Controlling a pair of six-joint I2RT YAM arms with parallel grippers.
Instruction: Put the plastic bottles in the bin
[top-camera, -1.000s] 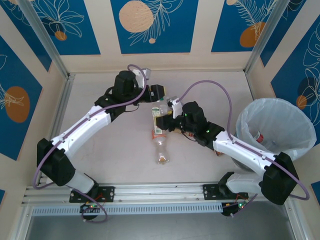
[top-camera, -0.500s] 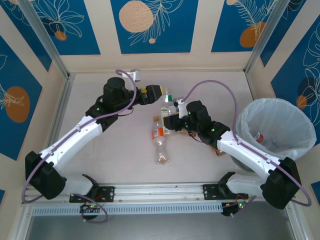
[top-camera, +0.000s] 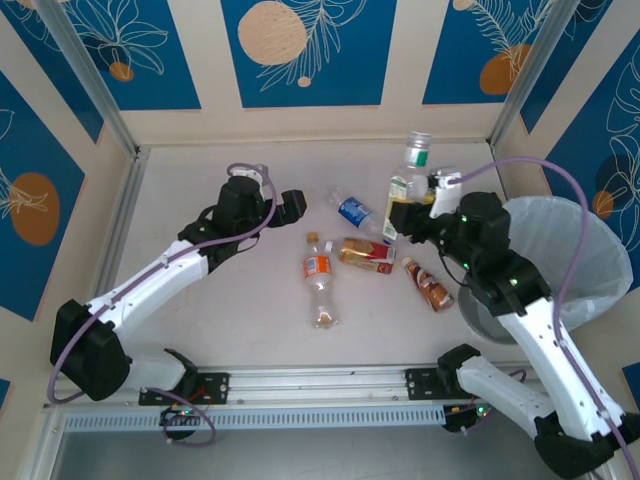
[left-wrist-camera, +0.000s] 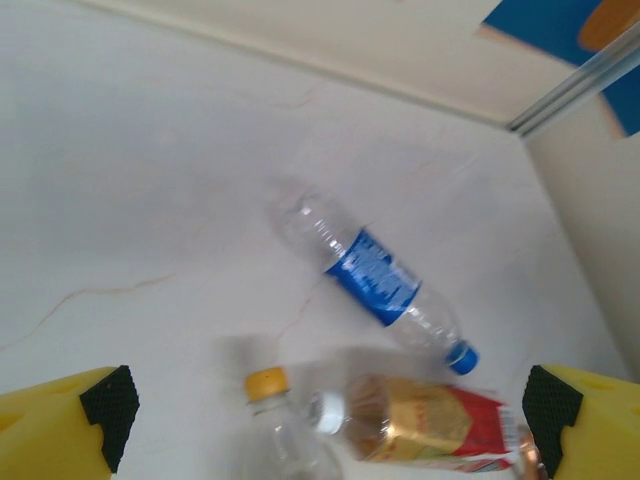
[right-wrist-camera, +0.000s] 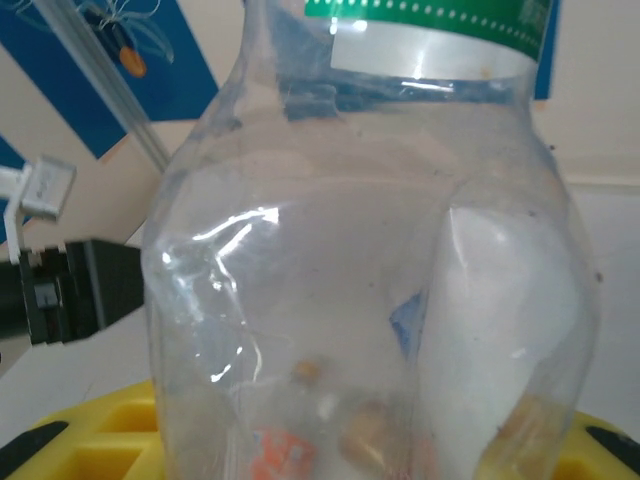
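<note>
I hold the green-label bottle clear of the tabletop, so my right gripper should next swing sideways over the white-lined bin's opening and release it.
My right gripper (top-camera: 412, 213) is shut on a clear plastic bottle (top-camera: 408, 178) with a green label, held upright above the table's back right; up close the bottle (right-wrist-camera: 370, 250) stands between the yellow fingers (right-wrist-camera: 90, 435). My left gripper (top-camera: 291, 203) hangs open over the table, its fingertips (left-wrist-camera: 100, 400) wide apart with nothing between them. Below it lie a blue-label bottle (left-wrist-camera: 378, 280), a yellow-capped clear bottle (left-wrist-camera: 272, 405) and a red-label brown bottle (left-wrist-camera: 435, 425). The bin (top-camera: 590, 225), lined with a white bag, stands at the right.
On the table lie the blue-label bottle (top-camera: 350, 211), the red-label bottle (top-camera: 366, 254), an orange-label clear bottle (top-camera: 319, 288) and a small brown bottle (top-camera: 429, 285). Metal frame posts and patterned walls close in the back and sides.
The right arm lifted the green-label bottle out of the cluster and swung it right, toward the bin. The left gripper opened and drew back left; the blue-label bottle now lies free.
</note>
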